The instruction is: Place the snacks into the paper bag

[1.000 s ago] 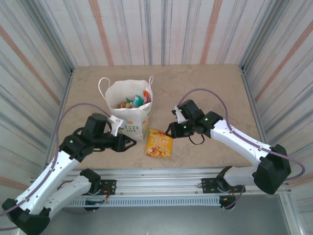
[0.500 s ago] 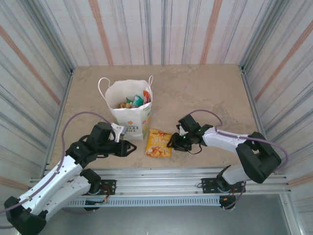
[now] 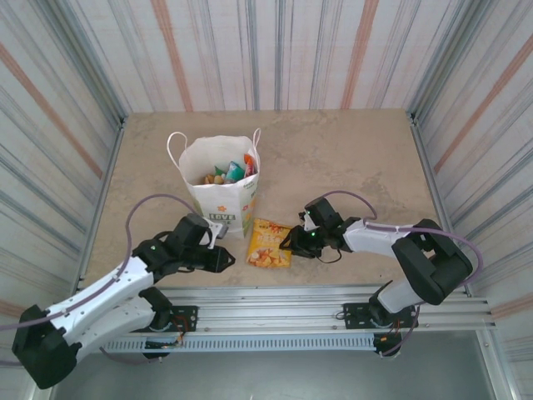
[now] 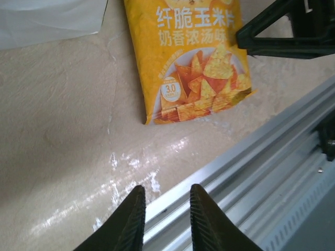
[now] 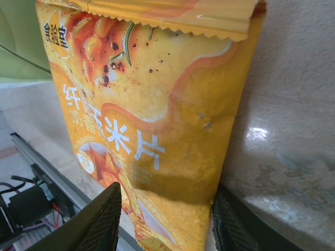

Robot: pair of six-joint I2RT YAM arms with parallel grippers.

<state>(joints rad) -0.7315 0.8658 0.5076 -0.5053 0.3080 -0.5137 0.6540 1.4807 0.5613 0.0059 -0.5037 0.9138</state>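
The right gripper moves slightly toward the bag next and pinches the corn-chip packet's edge away from the bag, since that edge is between the open fingers.
An orange-yellow corn-chip snack packet (image 3: 271,243) lies flat on the table just right of the white paper bag (image 3: 221,193). Several more snacks (image 3: 231,172) show inside the bag's open top. My right gripper (image 3: 289,242) is low at the packet's right edge. In the right wrist view its fingers (image 5: 99,219) straddle the packet (image 5: 152,120), open and not pinching it. My left gripper (image 3: 226,258) sits near the table's front edge, left of the packet. Its fingertips (image 4: 133,214) stand a narrow gap apart, open on nothing, and the packet (image 4: 191,63) is ahead of them.
A metal rail (image 3: 275,304) runs along the table's near edge, just under the left fingers (image 4: 251,172). Striped corrugated walls (image 3: 75,125) close in the table on three sides. The bag's white wall (image 4: 47,18) shows at the top left of the left wrist view.
The left arm has come down and its jaws have narrowed. The right gripper came down from above to the packet's right edge.
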